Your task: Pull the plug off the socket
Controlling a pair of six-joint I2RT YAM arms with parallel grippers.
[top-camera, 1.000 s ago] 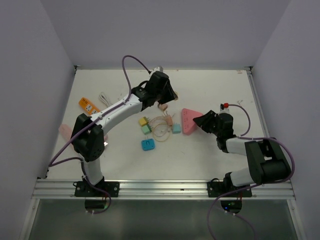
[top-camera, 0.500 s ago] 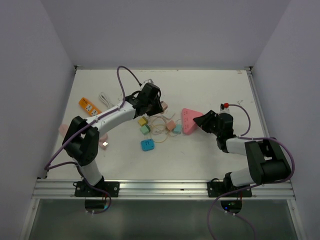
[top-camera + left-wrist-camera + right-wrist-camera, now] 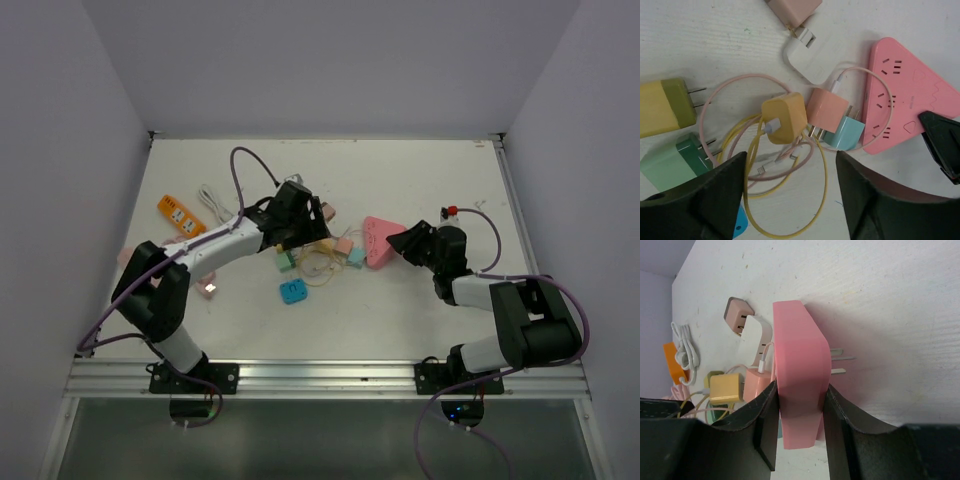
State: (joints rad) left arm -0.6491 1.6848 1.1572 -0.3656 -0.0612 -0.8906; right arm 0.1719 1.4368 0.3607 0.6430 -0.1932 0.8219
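Note:
Bare tabletop by the white cable lies left of my right gripper in the top view, so I need to carry the socket [image 3: 376,240] there, past the adapters, to release it.
The pink triangular socket [image 3: 376,240] is held tilted off the table, and my right gripper [image 3: 800,405] is shut on its right corner. Its holes that show in the left wrist view, on the socket [image 3: 900,100], are empty. A dusty-pink plug [image 3: 792,10] lies loose by a white adapter [image 3: 812,62]; the plug [image 3: 737,312] shows in the right wrist view too. My left gripper [image 3: 790,156] hangs open over looped yellow and pink cables [image 3: 790,200], holding nothing.
Loose adapters crowd the socket's left side: yellow [image 3: 785,117], salmon [image 3: 826,110], teal [image 3: 847,135], green [image 3: 675,160], yellow-green [image 3: 665,107] and blue [image 3: 295,290]. An orange power strip [image 3: 177,211] and a coiled white cable [image 3: 210,195] lie at far left.
My left gripper has opened and drawn back toward the near left. The yellow adapter it was holding now lies free on the table. The right gripper has kept still on the socket.

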